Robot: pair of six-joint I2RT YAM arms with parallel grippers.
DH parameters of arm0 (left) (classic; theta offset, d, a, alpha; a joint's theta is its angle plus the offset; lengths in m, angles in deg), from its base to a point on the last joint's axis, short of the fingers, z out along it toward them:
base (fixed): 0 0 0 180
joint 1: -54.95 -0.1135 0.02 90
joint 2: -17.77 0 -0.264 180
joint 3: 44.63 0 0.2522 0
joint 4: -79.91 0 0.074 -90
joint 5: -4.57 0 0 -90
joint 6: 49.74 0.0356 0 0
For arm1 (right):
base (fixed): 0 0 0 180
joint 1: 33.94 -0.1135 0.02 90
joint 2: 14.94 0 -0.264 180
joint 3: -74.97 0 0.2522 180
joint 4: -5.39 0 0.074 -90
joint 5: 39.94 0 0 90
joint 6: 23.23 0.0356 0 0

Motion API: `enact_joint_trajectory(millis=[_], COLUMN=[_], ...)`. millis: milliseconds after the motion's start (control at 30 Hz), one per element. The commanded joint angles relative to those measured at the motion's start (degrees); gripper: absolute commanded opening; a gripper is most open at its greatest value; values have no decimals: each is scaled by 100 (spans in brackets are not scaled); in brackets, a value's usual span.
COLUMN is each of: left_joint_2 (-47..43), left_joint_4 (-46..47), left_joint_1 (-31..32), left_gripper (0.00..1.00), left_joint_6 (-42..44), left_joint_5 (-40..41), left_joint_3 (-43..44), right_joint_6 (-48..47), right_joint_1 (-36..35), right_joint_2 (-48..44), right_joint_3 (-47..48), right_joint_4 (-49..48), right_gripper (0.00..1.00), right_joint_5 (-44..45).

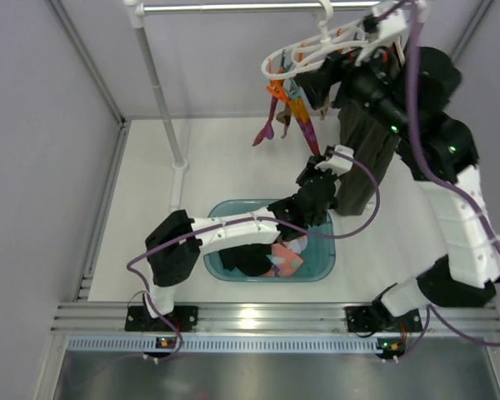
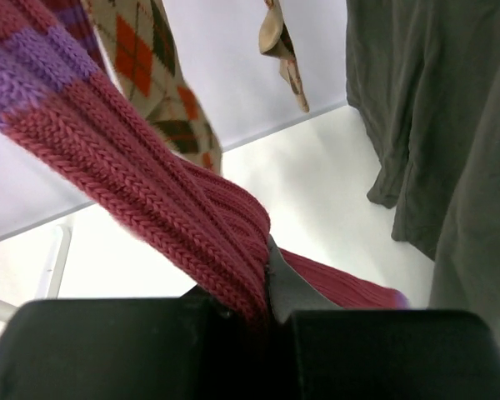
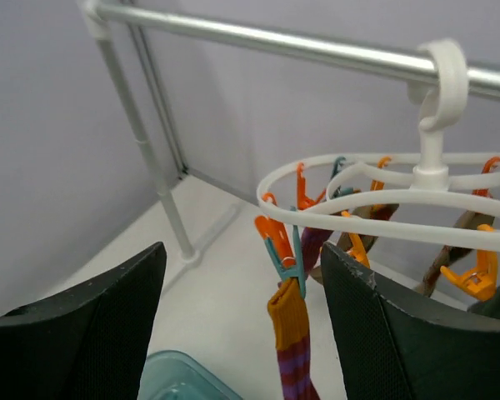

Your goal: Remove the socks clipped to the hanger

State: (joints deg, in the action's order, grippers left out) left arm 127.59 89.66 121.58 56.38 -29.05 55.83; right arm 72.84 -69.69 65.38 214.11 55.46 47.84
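Observation:
The teal bin stands below the left gripper, nearer the robot's base, so the left gripper will next move back and down to release the striped sock into that bin.
The white ring hanger (image 1: 312, 52) hangs by its hook from the rail, with orange and teal clips (image 3: 283, 250) round it. One clip holds a red and purple striped sock (image 3: 290, 342) by its orange cuff. My right gripper (image 3: 246, 317) is open, its fingers still short of that clip and cuff, touching neither. Lower down, my left gripper (image 2: 267, 300) is shut on the red ribbed foot of this sock (image 2: 192, 217), which stretches up and to the left. An argyle sock (image 2: 150, 58) hangs just behind it. More socks (image 1: 271, 112) dangle under the hanger.
A dark olive garment (image 1: 367, 158) hangs right of the socks, close to my left gripper (image 1: 317, 179). Below stands a teal bin (image 1: 321, 268) holding a black sock (image 1: 246, 260) and a pink dotted one (image 1: 285, 262). The rack's upright pole (image 1: 162, 100) is at the left.

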Motion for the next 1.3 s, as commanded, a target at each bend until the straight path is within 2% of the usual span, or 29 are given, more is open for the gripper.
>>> enact_joint_trajectory(millis=[0,300,500,767,833,867,900,933,1067,1133,1167,1200,1267], left_joint_2=[66,171,154,66,40,31,-13,-22,-311,-818,-1074,-1303,-2056], left_joint_4=[224,224,224,224,224,224,224,224,190,146,-20,-178,-765], left_joint_1=[43,61,87,87,78,69,61,43,-1,8,86,130,297], left_gripper=[0,0,0,0,0,0,0,0,0,0,0,0,0], left_joint_6=[172,278,269,260,243,234,182,164,-82,-442,-600,-967,-1521], left_joint_5=[171,163,119,57,40,22,-13,-39,-75,-57,-48,-48,-292], left_joint_3=[181,137,102,-12,-39,-65,-109,-153,-600,-1177,-1399,-1575,-1901], right_joint_6=[-771,-1379,-1573,-1749,-1749,-1740,-1706,-1670,-1530,-1486,-1451,-1415,-1302], right_joint_1=[-169,-661,-776,-785,-785,-785,-776,-785,-785,-759,-750,-750,-714], right_joint_2=[739,1539,1821,1979,1988,1988,1988,1953,1795,1751,1733,1664,1549], right_joint_3=[399,426,356,320,294,285,276,259,74,48,30,-57,-233], right_joint_4=[974,632,359,-54,-72,-98,-124,-142,-344,-353,-353,-379,-476], right_gripper=[71,63,56,45,36,26,9,9,11,14,18,34,43], right_joint_5=[817,2162,2725,2920,2868,2841,2806,2771,2490,2428,2393,2254,2042])
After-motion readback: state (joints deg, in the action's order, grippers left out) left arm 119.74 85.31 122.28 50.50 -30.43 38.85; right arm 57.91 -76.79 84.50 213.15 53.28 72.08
